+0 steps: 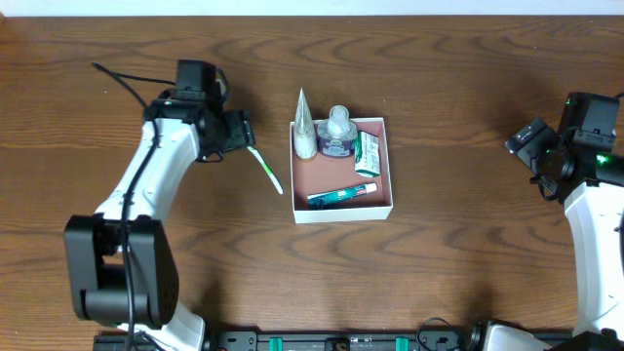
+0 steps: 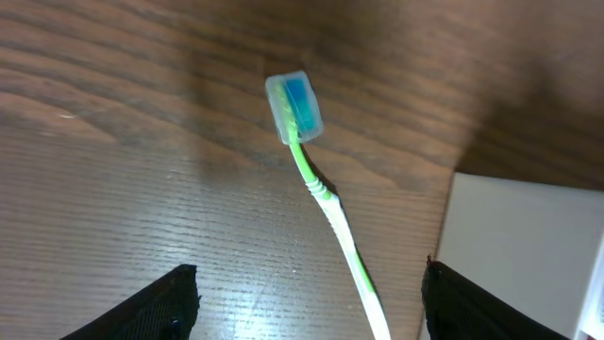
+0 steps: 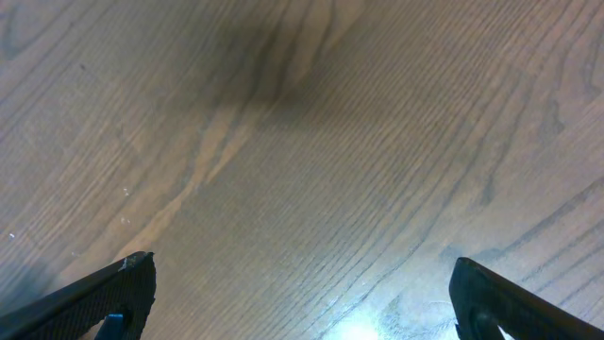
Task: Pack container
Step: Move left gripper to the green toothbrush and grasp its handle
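Observation:
I should lower my left gripper to the white part of the green and white toothbrush's handle, because its fingers are still above the handle.
The container (image 1: 386, 167) is a square white box with a pink-brown inside at the table's middle; it holds a purple bottle (image 1: 337, 136), a green packet (image 1: 367, 153) and a toothpaste tube (image 1: 341, 195). A white tube (image 1: 304, 127) leans at its left rim. A green and white toothbrush (image 1: 266, 170) lies on the table left of the box. It also shows in the left wrist view (image 2: 326, 196), its capped head pointing away. My left gripper (image 2: 307, 302) is open around the handle, above it. The box's white wall (image 2: 510, 255) is at the right. My right gripper (image 3: 302, 297) is open and empty over bare table.
The table is dark brown wood (image 1: 468, 244). The right arm (image 1: 575, 146) stands at the far right edge, well away from the box. A cable runs over the left arm (image 1: 117, 73).

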`<state>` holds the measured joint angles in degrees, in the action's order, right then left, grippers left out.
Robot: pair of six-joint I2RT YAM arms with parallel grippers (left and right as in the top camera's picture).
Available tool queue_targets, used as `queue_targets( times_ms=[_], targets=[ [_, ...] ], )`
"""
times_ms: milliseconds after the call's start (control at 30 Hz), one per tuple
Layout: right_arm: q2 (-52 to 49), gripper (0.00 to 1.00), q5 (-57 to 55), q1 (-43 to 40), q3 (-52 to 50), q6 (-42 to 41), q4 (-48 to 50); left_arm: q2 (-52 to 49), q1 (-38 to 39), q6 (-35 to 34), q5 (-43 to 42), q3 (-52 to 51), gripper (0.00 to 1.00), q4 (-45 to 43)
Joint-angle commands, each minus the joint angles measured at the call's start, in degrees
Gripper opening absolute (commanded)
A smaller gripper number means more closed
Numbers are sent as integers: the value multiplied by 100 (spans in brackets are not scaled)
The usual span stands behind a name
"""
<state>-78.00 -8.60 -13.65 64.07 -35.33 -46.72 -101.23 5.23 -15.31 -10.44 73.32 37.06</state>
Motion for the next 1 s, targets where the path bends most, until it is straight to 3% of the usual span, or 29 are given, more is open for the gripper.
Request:
queue_targets(
  times_ms=[0,367,967],
  targets=[
    [-24,99,-61,-26,68,68,-4,-236,188,-157,450,4,77,-9],
    [-24,99,-61,-26,68,70,-4,-730,345,-557,704,4,77,-33],
    [-24,99,-61,-26,68,68,-4,-1300,601,-557,708,4,77,-197]
  ],
)
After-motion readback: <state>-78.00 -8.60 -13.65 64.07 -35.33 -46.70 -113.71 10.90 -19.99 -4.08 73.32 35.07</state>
